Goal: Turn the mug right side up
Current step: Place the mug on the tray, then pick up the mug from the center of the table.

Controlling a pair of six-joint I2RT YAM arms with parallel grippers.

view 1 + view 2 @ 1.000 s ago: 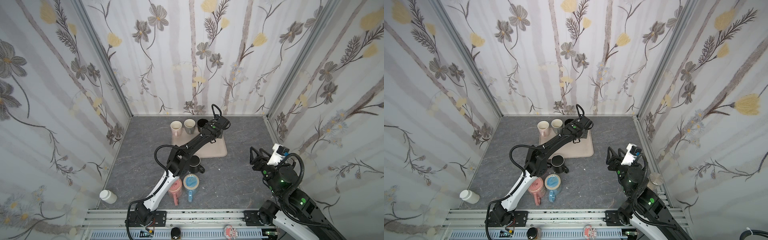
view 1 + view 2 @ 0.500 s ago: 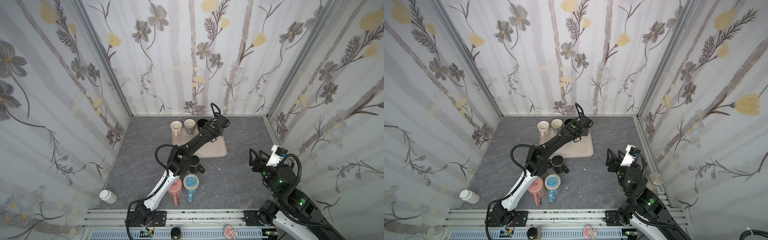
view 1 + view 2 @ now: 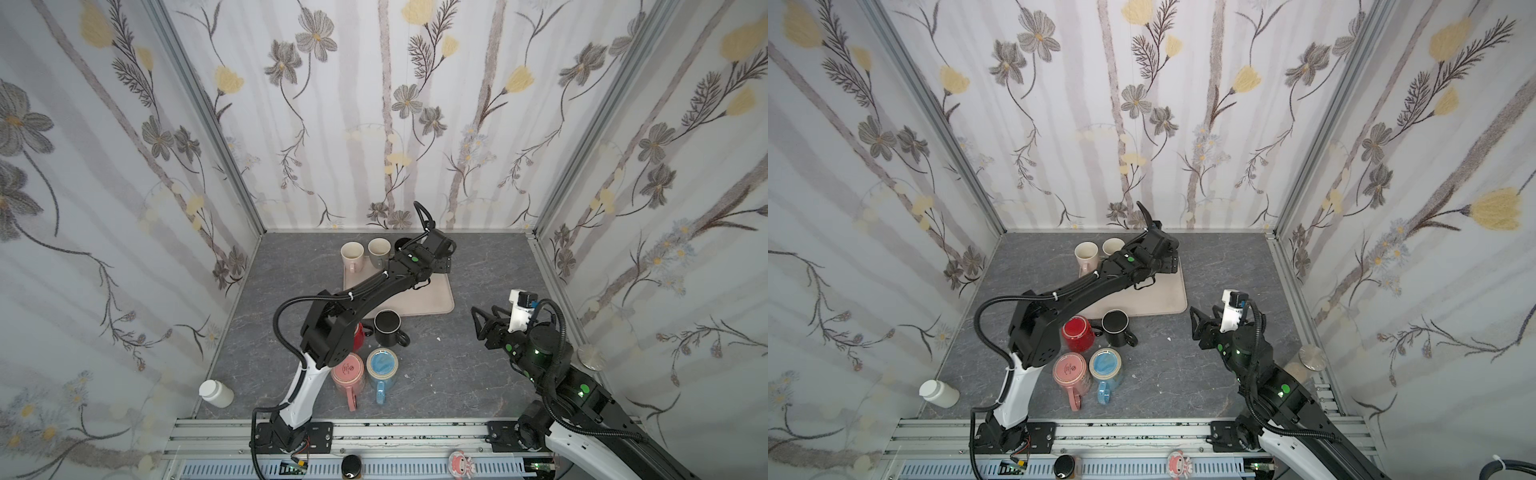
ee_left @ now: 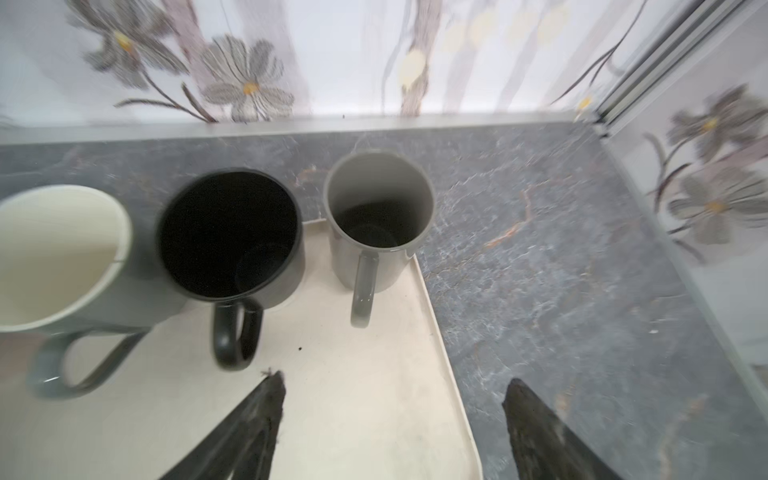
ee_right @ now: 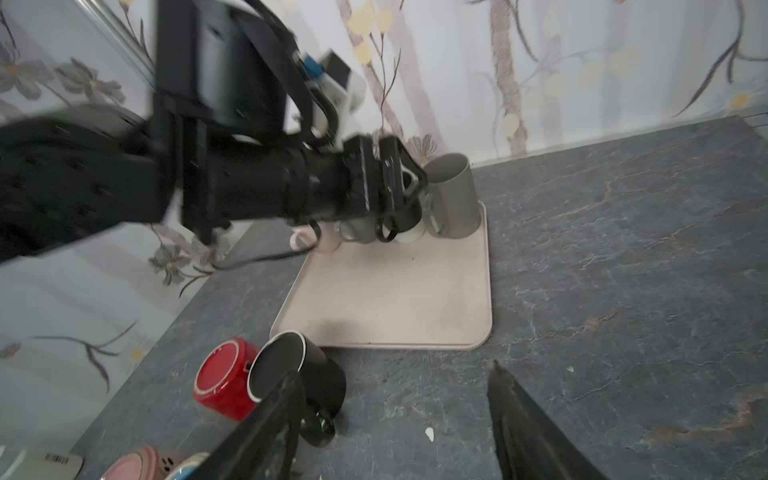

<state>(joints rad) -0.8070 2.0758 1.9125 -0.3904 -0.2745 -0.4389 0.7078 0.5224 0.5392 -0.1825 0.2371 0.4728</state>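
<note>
The black mug's handle sticks out on the side of my right gripper. My right gripper is open and next needs to move down and across the table onto the upturned black mug's handle point(image 3: 403, 340) point(image 5: 318, 428).
A tall grey mug point(image 4: 378, 216) stands upright at the far right corner of the beige tray point(image 4: 374, 415), handle toward my left gripper point(image 4: 394, 378). That gripper is open and empty, a short way back from the mug. In both top views the left wrist hides this mug. Beside it on the tray stand an upright black mug point(image 4: 228, 232) and a grey mug with a cream inside point(image 4: 54, 253). On the table in front of the tray, a black mug point(image 3: 1116, 327), a red mug point(image 3: 1077, 332), a pink mug point(image 3: 1071, 372) and a blue mug point(image 3: 1106, 365) sit bottom up. My right gripper point(image 5: 392, 374) hovers open, right of the black mug point(image 5: 307, 370).
A fourth mug point(image 3: 352, 251), cream with a pink handle, stands at the tray's far left. A white bottle point(image 3: 216, 392) stands upright at the front left by the wall. A metal disc point(image 3: 1312, 356) sits by the right wall. Walls close in on three sides.
My left gripper has opened and let go of the tall grey mug, which now stands beside the black mug on the tray. The right gripper has opened wider and shifted slightly.
</note>
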